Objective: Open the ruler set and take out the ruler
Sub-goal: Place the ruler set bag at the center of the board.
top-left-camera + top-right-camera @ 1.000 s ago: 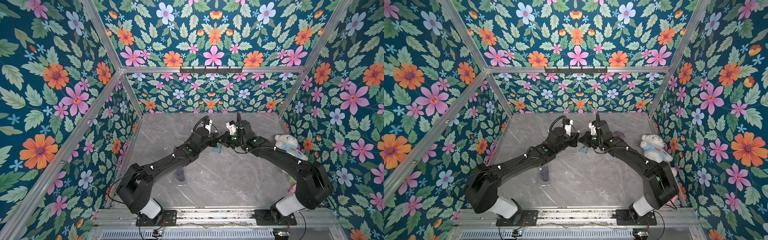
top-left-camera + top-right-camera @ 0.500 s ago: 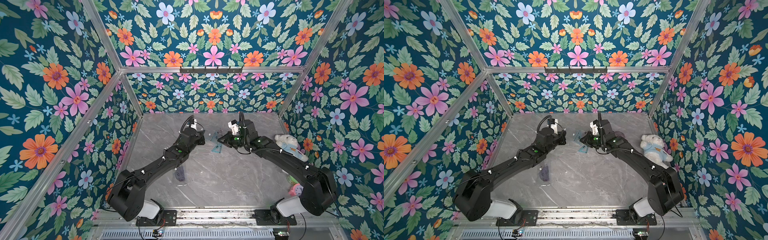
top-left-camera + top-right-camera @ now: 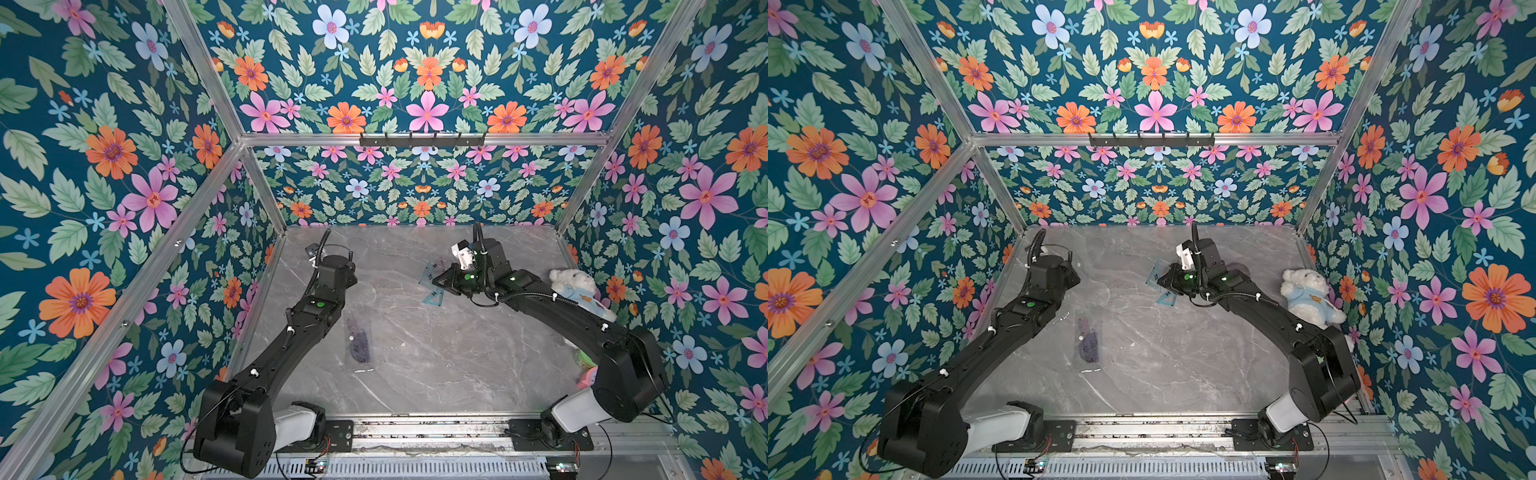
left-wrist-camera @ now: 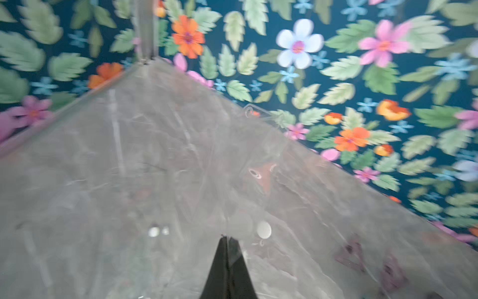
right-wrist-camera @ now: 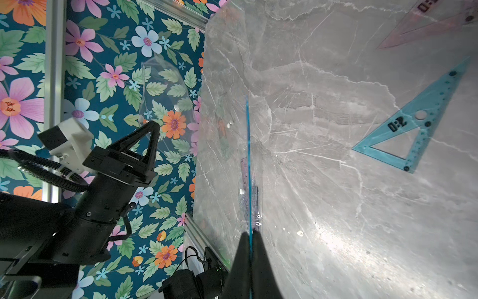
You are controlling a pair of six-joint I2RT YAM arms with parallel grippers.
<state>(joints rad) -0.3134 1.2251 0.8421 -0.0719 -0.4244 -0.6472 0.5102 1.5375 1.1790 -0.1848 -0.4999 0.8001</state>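
The clear plastic pouch (image 4: 196, 181) goes down toward the side in my left gripper next and is released, as the bare marble near that wall (image 4: 130, 211) lies below my gripper.
In the left wrist view my left gripper (image 4: 227, 238) is shut on the ruler set's clear plastic pouch (image 4: 196, 181), whose white snap (image 4: 263, 229) shows just past the tips. The right wrist view shows the same pouch (image 5: 165, 98) hanging from the left fingers (image 5: 152, 134) near the side wall. My right gripper (image 5: 249, 233) is shut on a thin blue ruler (image 5: 247, 155), seen edge-on. In both top views that ruler (image 3: 429, 275) (image 3: 1155, 274) sticks out of the right gripper (image 3: 437, 282) above the table's middle back.
A blue set square (image 5: 411, 129) (image 3: 433, 297) and a pink one (image 5: 426, 26) lie on the marble table (image 3: 436, 357) near the right gripper. A purple translucent piece (image 3: 360, 338) lies mid-table. A white teddy bear (image 3: 575, 286) sits against the right wall.
The two grippers were together at the table's middle back. The left arm has swung away to the left with the pouch, while the right gripper stays with the blue ruler.
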